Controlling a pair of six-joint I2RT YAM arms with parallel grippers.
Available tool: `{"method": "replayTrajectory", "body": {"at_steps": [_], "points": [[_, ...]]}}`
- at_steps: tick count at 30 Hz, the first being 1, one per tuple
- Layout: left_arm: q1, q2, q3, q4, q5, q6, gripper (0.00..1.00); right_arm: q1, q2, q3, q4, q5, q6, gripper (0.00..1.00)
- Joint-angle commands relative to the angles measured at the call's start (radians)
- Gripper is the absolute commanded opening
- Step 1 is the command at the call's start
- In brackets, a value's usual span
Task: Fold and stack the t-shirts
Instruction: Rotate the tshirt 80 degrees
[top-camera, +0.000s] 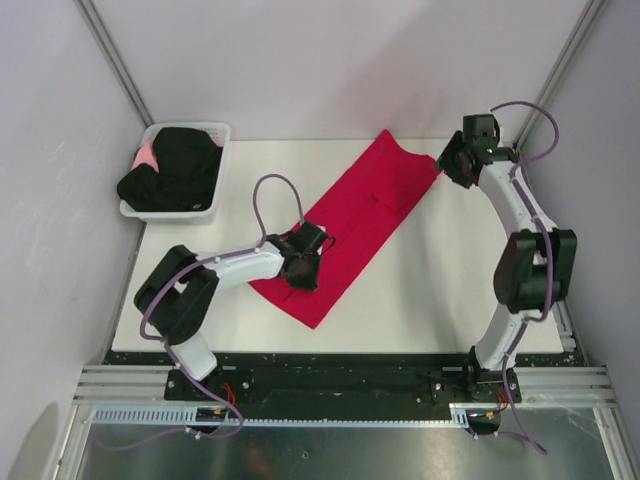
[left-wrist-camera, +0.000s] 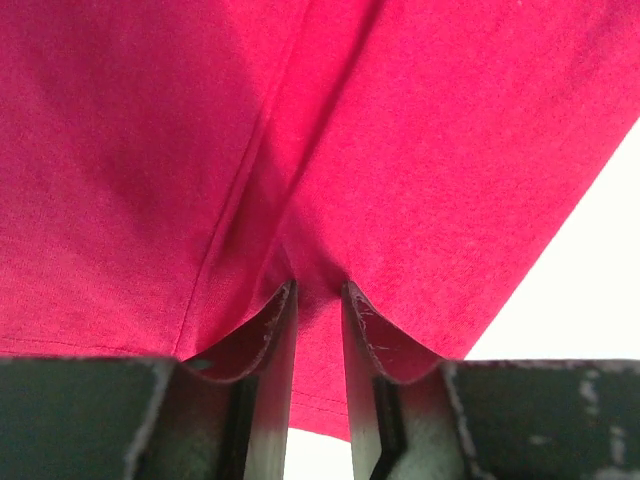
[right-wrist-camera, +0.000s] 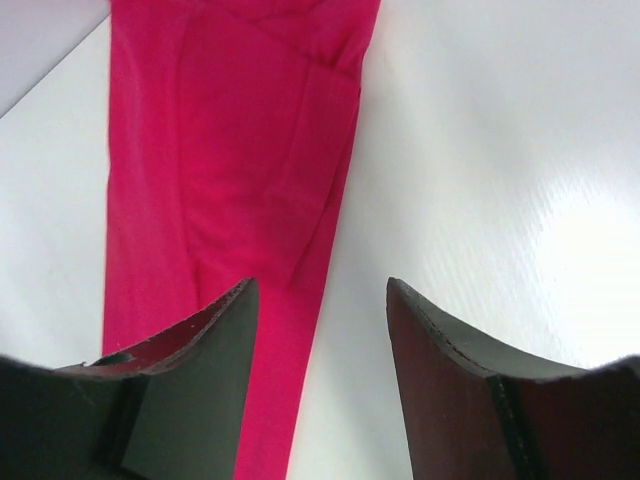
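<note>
Next, my right gripper moves back and down to the folded t-shirt's unheld near corner (top-camera: 315, 324). That corner is back and to the gripper's left in the top view.
The crimson red t-shirt (top-camera: 360, 215) lies on the white table as a long folded strip, running diagonally from far right to near left. My left gripper (top-camera: 300, 272) is at its near-left edge. In the left wrist view the left gripper (left-wrist-camera: 318, 288) has its jaws close together, their tips resting on the red cloth (left-wrist-camera: 430, 150). My right gripper (top-camera: 447, 162) is beside the strip's far right end. In the right wrist view the right gripper (right-wrist-camera: 320, 285) is open and empty over the shirt's edge (right-wrist-camera: 230, 150). Black t-shirts (top-camera: 175, 165) lie heaped in the basket.
A white plastic basket (top-camera: 170, 212) stands at the far left corner of the table, with a bit of pink cloth (top-camera: 147, 155) at its left side. Grey walls and metal posts close in the back and sides. Bare white table (top-camera: 460, 290) lies right of the shirt.
</note>
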Motion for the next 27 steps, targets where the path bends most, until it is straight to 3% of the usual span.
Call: {"method": "replayTrajectory", "body": {"at_steps": [1, 7, 18, 23, 27], "points": [[-0.063, 0.029, -0.004, 0.004, -0.033, -0.014, 0.29, 0.017, -0.173, -0.185, 0.068, -0.042, 0.061, 0.59], [-0.165, 0.084, 0.007, 0.005, -0.003, -0.044, 0.28, 0.035, -0.341, -0.351, 0.037, -0.059, 0.060, 0.58], [-0.393, 0.255, 0.281, 0.007, 0.081, -0.190, 0.28, 0.074, -0.687, -0.696, -0.045, -0.101, 0.070, 0.58], [-0.404, 0.186, 0.296, 0.005, 0.069, -0.211, 0.29, 0.090, -0.860, -0.870, -0.111, -0.135, 0.092, 0.58], [-0.403, 0.052, 0.249, 0.005, 0.049, -0.214, 0.32, 0.180, -0.961, -0.971, -0.150, -0.134, 0.158, 0.58]]}}
